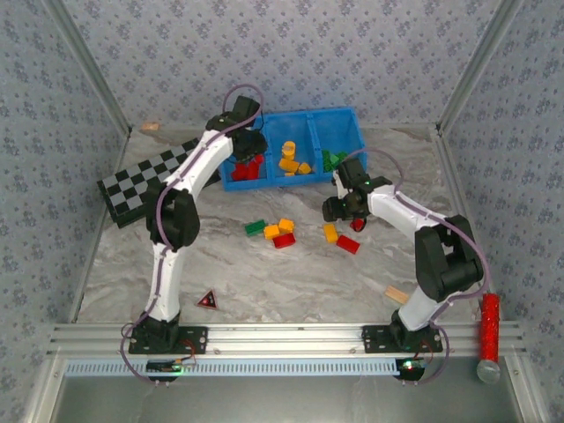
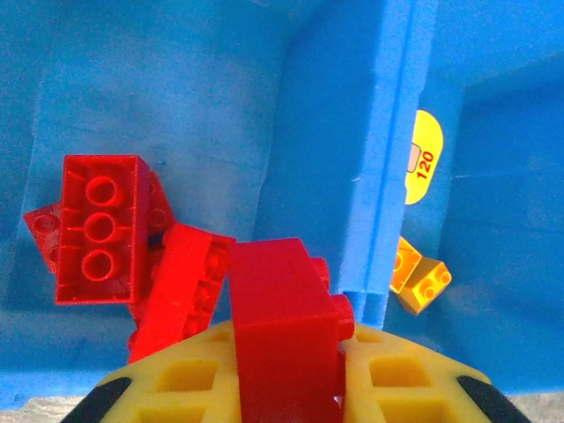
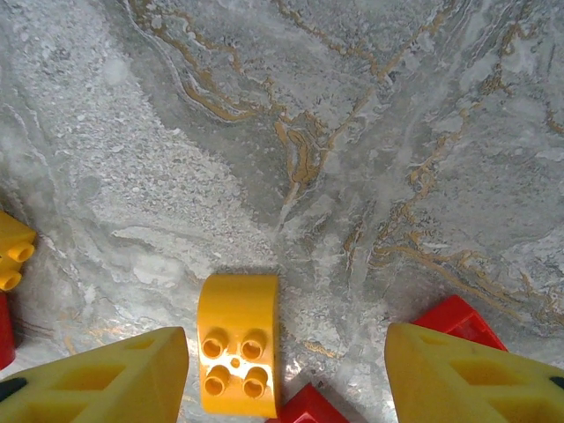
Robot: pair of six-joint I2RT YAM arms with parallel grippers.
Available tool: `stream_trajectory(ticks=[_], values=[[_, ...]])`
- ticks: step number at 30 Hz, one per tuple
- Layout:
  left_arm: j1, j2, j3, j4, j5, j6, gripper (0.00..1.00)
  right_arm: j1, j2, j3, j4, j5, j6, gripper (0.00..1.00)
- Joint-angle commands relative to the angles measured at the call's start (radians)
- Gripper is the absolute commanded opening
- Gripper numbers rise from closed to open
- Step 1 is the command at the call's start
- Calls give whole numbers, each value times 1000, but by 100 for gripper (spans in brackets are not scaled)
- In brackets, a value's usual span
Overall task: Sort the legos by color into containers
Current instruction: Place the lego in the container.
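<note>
I need to lower the red brick with my left gripper, between the blue sides of the tray's compartment.
My left gripper is shut on a red brick and hangs over the left compartment of the blue tray, where other red bricks lie. Yellow bricks fill the middle compartment and green ones the right. In the top view the left gripper sits at the tray's left end. My right gripper stands open low over the table, a yellow brick lying studs-up beside its left finger, untouched. Red bricks lie near its right finger.
Loose bricks lie mid-table: green, yellow, yellow and red. A checkered board leans at the left. A dark red triangle and a tan block lie near the front.
</note>
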Motion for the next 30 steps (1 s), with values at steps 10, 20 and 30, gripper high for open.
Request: stream_trajectory(ticks=[10,20,30], values=[[41,28,-112,40,22,-45,17,13,43,42,-18,12,-8,64],[77,89,-99,62,30,-65,20,20,47,39,-37,25,-11,65],[97,198,49,30,47,-63,37,29,53,39,-48,37,-8,66]])
